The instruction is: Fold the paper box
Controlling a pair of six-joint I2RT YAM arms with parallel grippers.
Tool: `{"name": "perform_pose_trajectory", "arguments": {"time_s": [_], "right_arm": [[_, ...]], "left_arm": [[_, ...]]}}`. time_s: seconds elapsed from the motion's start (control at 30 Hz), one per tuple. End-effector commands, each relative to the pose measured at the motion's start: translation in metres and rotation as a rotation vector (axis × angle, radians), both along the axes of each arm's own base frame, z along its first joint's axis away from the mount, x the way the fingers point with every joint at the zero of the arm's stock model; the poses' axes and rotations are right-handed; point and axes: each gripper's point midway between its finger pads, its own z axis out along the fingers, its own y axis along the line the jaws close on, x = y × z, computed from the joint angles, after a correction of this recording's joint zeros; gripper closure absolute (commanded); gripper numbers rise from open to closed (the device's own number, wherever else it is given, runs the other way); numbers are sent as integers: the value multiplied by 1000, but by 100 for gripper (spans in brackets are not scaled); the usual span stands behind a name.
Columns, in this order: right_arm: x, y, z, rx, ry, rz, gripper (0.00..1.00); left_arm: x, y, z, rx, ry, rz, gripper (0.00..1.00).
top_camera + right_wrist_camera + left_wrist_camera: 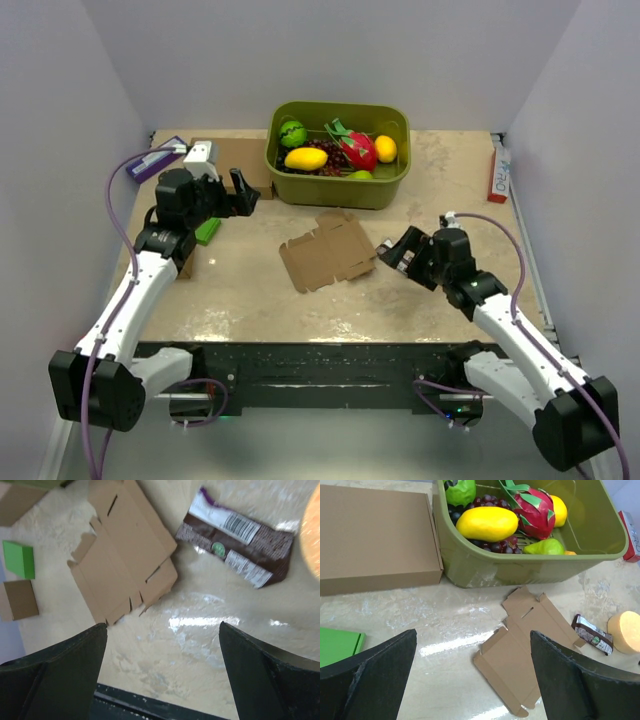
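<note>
I should next move my right gripper down and to the left in the top view and close it on the paper box's slotted tab, which sticks out toward its fingers.
The paper box lies flat and unfolded on the middle of the table, a brown cutout with tabs and crease lines. My left gripper hovers to its upper left, open and holding nothing. In the left wrist view the paper box lies ahead and to the right of the left gripper, partly behind the right finger. My right gripper is open just off the cutout's right edge. In the right wrist view the paper box lies ahead and to the left of the empty right gripper.
A green bin of toy fruit stands behind the cutout. A large brown carton lies left of it. A green block and a small brown carton sit at the left. A chocolate wrapper and a yellow disc lie to the right.
</note>
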Motion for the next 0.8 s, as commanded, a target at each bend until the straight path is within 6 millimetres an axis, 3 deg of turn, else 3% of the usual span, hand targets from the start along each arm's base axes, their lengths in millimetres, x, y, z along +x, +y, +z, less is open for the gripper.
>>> {"name": "perform_pose_trajectory", "arguments": {"time_s": [0.0,0.2,0.47,0.63,0.77], "right_arm": [[1,33,2,159,-16,-14,4],[-1,64,-22,265,21,-34,7],[20,75,-32,284,10,-86,8],[27,80,-58,248,48,-114,16],[33,82,-63,236,47,-139,26]], "left_arm": [[2,-8,11,-25,-53,-33,0],[-1,-29,0,-58,-31,-122,0],[-1,-29,-7,-42,-14,-109,1],[-2,-35,-11,-51,-2,-129,1],[-2,-35,-12,-47,-2,-128,1]]}}
